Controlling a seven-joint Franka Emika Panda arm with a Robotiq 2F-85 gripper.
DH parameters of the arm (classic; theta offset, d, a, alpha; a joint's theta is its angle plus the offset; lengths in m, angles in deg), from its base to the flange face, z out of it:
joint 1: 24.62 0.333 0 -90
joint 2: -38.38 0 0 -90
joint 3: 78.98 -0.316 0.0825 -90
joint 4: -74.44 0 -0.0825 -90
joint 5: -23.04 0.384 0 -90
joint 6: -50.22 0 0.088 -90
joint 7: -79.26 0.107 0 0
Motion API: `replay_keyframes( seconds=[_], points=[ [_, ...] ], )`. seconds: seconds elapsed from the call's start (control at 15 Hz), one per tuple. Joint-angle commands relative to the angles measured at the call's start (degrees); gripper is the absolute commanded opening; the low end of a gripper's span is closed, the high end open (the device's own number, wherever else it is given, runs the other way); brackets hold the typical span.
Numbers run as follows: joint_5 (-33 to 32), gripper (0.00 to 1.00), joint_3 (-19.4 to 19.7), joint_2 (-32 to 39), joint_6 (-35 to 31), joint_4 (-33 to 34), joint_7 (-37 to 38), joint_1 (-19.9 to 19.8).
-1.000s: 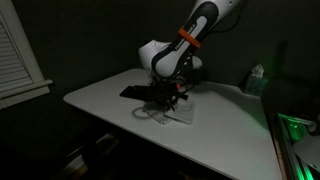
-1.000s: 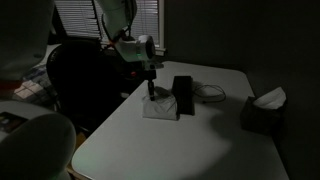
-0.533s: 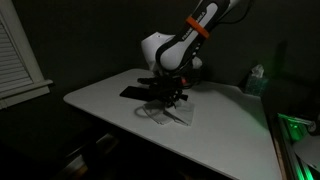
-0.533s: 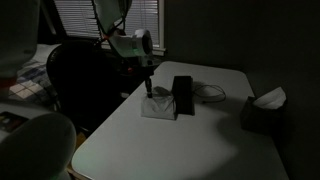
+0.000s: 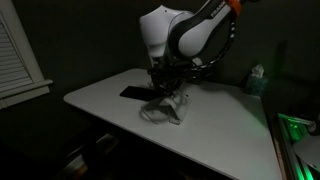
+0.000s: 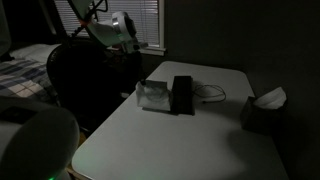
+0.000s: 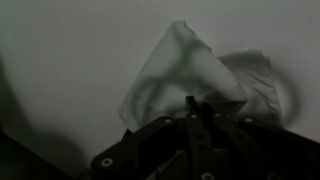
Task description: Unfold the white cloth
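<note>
The cloth is rumpled, so I need to carry the pinched edge in my gripper away from the black bar [image 6: 182, 95] next. Then I need to lower it onto the bare tabletop and release it.
The white cloth [image 5: 168, 108] hangs rumpled from my gripper [image 5: 166, 88], with its lower part on the white table [image 5: 225, 130]. In an exterior view the white cloth [image 6: 155, 95] stands up as a raised sheet beside a long black bar [image 6: 182, 95]. In the wrist view the cloth [image 7: 185, 70] spreads out below the gripper [image 7: 192, 104], whose dark fingers are closed on a pinch of its edge. The room is dark and the fingertips are hard to make out.
The long flat black bar [image 5: 135, 93] lies on the table next to the cloth. A dark tissue box [image 6: 262, 110] stands near the table's far corner. A thin cable [image 6: 212, 95] lies beside the bar. A dark chair [image 6: 85, 85] stands at the table's edge.
The gripper has risen from the table with the cloth's edge in it. The cloth went from a flat folded shape to a lifted, hanging sheet.
</note>
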State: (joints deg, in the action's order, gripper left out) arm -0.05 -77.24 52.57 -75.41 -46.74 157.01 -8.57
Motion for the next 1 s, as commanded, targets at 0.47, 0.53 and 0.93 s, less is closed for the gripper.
replay_keyframes(
  seconds=[0.47,0.53,0.93],
  points=[
    [4.0,0.01,-1.0,-10.0,7.8,-19.3,12.9,-7.9],
    [5.2,0.01,-0.8,-9.3,8.0,-20.1,13.0,-8.8],
    [9.8,0.35,0.6,-3.5,6.6,-20.9,8.5,-13.3]
  ],
)
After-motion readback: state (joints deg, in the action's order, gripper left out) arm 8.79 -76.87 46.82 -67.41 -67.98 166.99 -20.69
